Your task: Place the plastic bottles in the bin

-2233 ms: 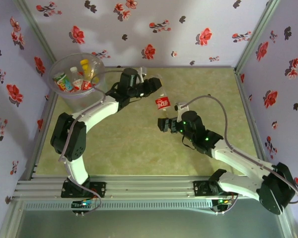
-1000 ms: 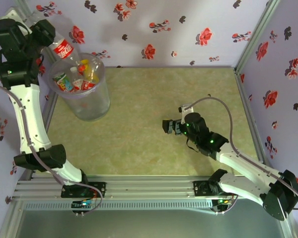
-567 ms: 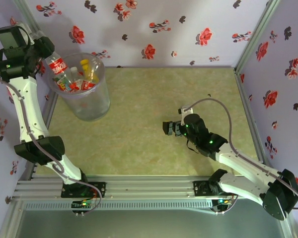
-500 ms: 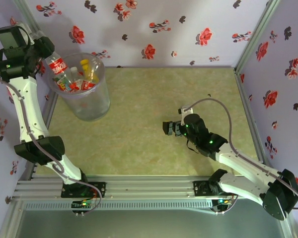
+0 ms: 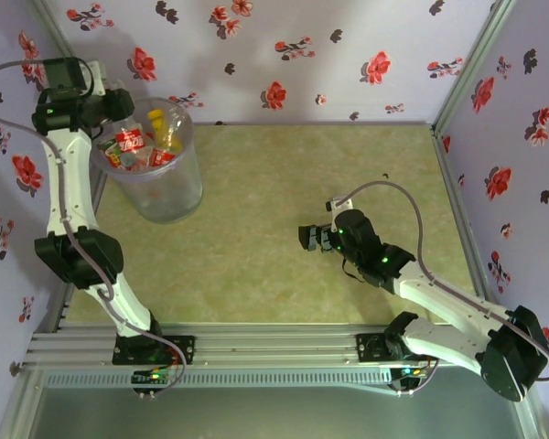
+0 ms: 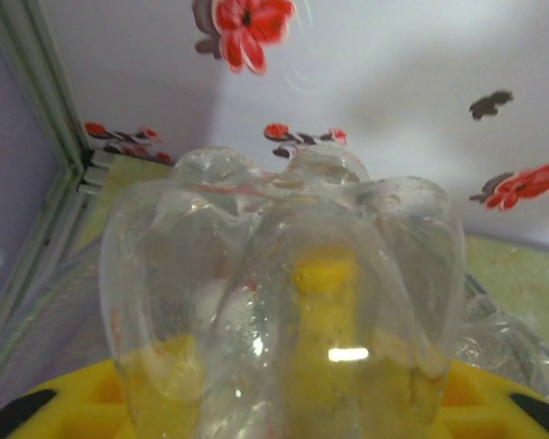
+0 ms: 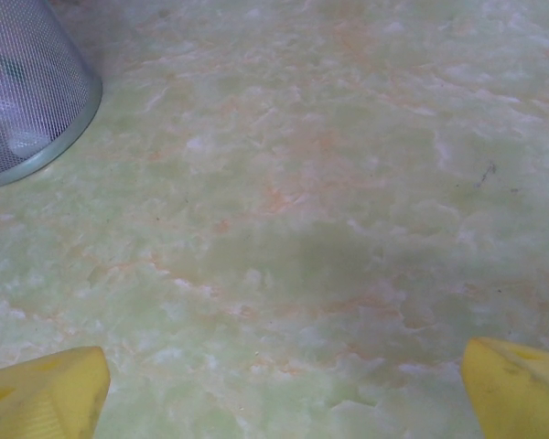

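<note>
The bin's opening (image 5: pixel 148 135) is toward the yellow bottle. My left gripper will next move that way from the bin's rim and release the clear bottle.
The bin (image 5: pixel 171 194) stands at the table's far left with several plastic bottles inside, among them a yellow one (image 5: pixel 162 125). My left gripper (image 5: pixel 115 113) hangs over the bin's left rim, shut on a clear plastic bottle with a red label (image 5: pixel 133 142) that tilts down into the bin's mouth. In the left wrist view the bottle's lobed clear base (image 6: pixel 284 274) sits between my yellow fingers (image 6: pixel 64 410). My right gripper (image 5: pixel 309 238) hovers low over the table's middle, open, with nothing between its fingertips (image 7: pixel 46 393).
The green marbled table (image 5: pixel 256 183) is walled by flowered panels (image 5: pixel 329 55) at the back and sides. The bin's mesh-patterned base (image 7: pixel 27 101) lies at the upper left of the right wrist view. A metal rail (image 5: pixel 274 347) runs along the near edge.
My left arm has swung left and up, bringing the held bottle from over the table's middle to the bin's mouth. The right arm has stayed put, open.
</note>
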